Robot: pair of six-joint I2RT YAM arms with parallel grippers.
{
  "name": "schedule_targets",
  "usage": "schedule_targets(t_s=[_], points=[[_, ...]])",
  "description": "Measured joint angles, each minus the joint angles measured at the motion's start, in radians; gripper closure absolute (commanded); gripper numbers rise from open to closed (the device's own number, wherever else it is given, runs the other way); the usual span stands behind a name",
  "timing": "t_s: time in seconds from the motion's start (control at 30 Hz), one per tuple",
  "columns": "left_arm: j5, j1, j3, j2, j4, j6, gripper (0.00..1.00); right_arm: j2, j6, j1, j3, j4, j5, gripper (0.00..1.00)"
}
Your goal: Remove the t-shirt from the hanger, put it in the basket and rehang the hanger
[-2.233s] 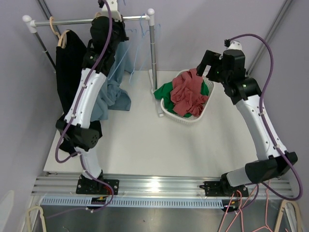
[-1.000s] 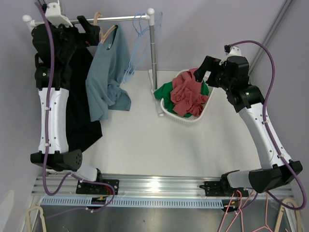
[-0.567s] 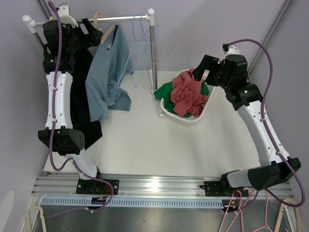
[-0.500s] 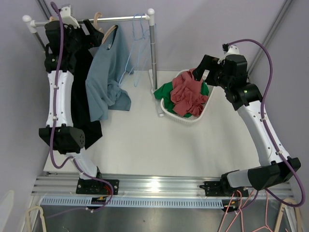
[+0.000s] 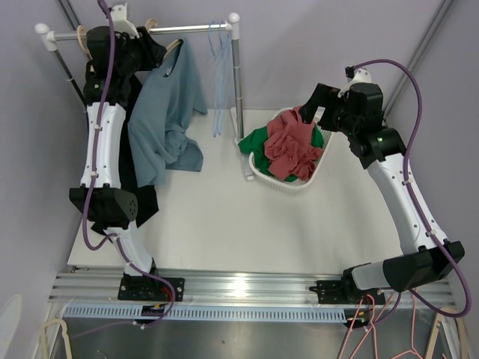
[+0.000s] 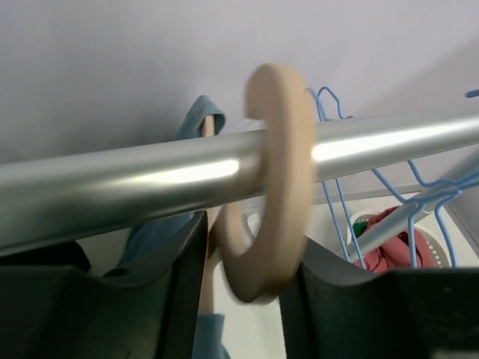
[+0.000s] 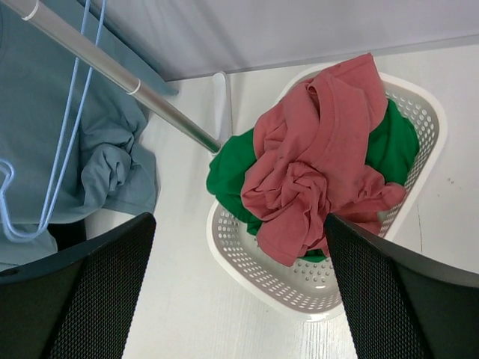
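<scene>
The t-shirt's near end point(image 5: 152, 174) hangs free to the left of my right gripper in the top view. My right gripper should swing across and back onto it.
A blue-grey t-shirt point(image 5: 168, 112) hangs on a wooden hanger point(image 5: 171, 48) from the metal rail point(image 5: 194, 28) at the back left. My left gripper point(image 5: 146, 45) is up at the rail. In the left wrist view its fingers point(image 6: 243, 247) are closing around the hanger's wooden hook point(image 6: 281, 187), which loops over the rail point(image 6: 112, 183). My right gripper point(image 5: 318, 105) hovers open over the white basket point(image 5: 273, 179), with nothing between its fingers point(image 7: 239, 284).
The basket point(image 7: 254, 277) holds a red shirt point(image 5: 292, 146) over a green one. A black garment point(image 5: 123, 172) hangs left of the t-shirt. Blue wire hangers point(image 5: 222, 67) dangle by the rack's upright post point(image 5: 238, 82).
My left gripper slid right along the rail and narrowed its jaws onto the hanger's hook. The t-shirt and the blue wire hangers swung a little. The right arm stayed still.
</scene>
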Motion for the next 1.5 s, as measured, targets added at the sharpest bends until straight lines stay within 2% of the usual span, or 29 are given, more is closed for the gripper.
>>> schedule_targets(t_s=[0.03,0.07,0.17,0.63,0.73,0.87,0.97,1.17,1.23,1.33,1.5], points=[[-0.014,-0.012,0.000,0.002,0.004,0.010,0.59,0.000,0.000,-0.003,0.000,0.001,-0.002,0.01],[-0.027,-0.026,0.001,0.003,0.006,0.023,0.66,0.001,0.000,-0.006,0.000,0.003,-0.004,0.01],[-0.069,-0.064,0.005,0.013,0.010,0.058,0.99,0.003,0.000,-0.017,0.000,0.009,-0.018,0.00],[-0.232,-0.137,0.000,-0.023,-0.004,0.136,0.99,0.003,0.000,-0.037,-0.007,0.041,-0.079,0.00],[-0.296,-0.170,-0.038,-0.106,-0.011,0.146,1.00,-0.009,-0.015,-0.036,-0.037,0.077,-0.152,0.01],[-0.414,-0.224,-0.183,-0.307,0.024,0.153,0.99,-0.074,-0.083,-0.003,-0.147,0.184,-0.291,0.01],[-0.502,-0.259,-0.271,-0.449,-0.003,0.151,1.00,-0.097,-0.161,0.114,-0.158,0.234,-0.372,0.00],[-0.705,-0.317,-0.294,-0.555,-0.104,0.079,1.00,-0.132,-0.288,0.507,-0.198,0.374,-0.429,0.01],[-0.787,-0.349,-0.299,-0.575,-0.146,0.040,0.99,-0.160,-0.300,0.661,-0.275,0.451,-0.414,0.00],[-0.867,-0.375,-0.328,-0.608,-0.212,-0.029,0.99,-0.171,-0.307,0.811,-0.365,0.559,-0.357,0.01],[-0.933,-0.388,-0.358,-0.631,-0.312,-0.109,0.99,-0.129,-0.305,0.953,-0.424,0.697,-0.241,0.00]])
